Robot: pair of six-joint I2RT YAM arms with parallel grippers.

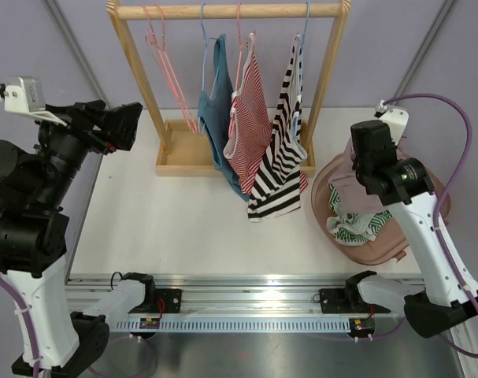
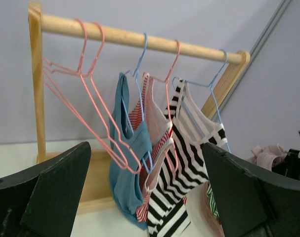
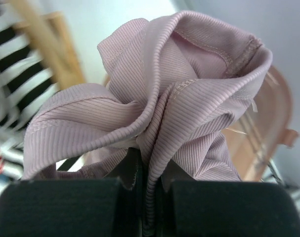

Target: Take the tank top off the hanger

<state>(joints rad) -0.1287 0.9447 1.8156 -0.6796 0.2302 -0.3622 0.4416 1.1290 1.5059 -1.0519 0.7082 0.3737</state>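
The blue tank top hangs on the blue hanger, so my left gripper needs to go outward and to the right in the top view onto the blue hanger's near arm (image 1: 204, 77) (image 2: 141, 102).
A wooden rack (image 1: 223, 11) carries two empty pink hangers (image 1: 164, 55) at its left, then a blue tank top (image 1: 216, 118), a red-striped tank top (image 1: 250, 118) and a black-and-white striped tank top (image 1: 279, 157), each on a hanger. My right gripper (image 3: 150, 173) is shut on a bunched mauve ribbed tank top (image 3: 179, 89), held just above the pink basket (image 1: 396, 244). My left gripper (image 2: 146, 148) is open and empty, raised left of the rack and facing the hanging tops (image 2: 132, 163).
The basket holds a green-and-white striped garment (image 1: 357, 224). The rack's wooden base tray (image 1: 183, 157) stands on the white table. A metal rail (image 1: 246, 303) runs along the near edge.
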